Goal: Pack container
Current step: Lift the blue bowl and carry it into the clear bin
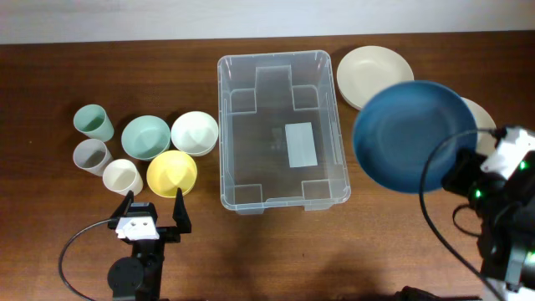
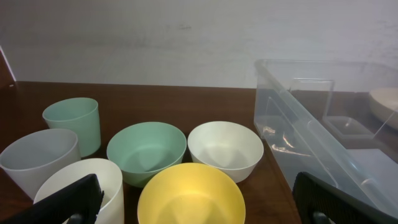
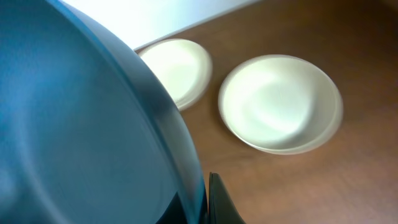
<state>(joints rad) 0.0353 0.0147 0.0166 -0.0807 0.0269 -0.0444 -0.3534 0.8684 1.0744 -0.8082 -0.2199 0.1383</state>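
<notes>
I will carry the blue bowl with my right gripper next, across to the container's empty middle, to the left in the overhead view. Then I will lower it and let it go.
The clear plastic container stands empty in the middle of the table, a white label on its base; its side shows in the left wrist view. My right gripper is shut on the rim of a dark blue bowl, held tilted in the air just right of the container; the blue bowl fills the left part of the right wrist view. My left gripper is open and empty, just in front of a yellow bowl, which sits between its fingers in the left wrist view.
Left of the container stand a green bowl, a white bowl, a green cup, a grey cup and a white cup. Two cream plates lie at right, one at the back, one partly under the blue bowl.
</notes>
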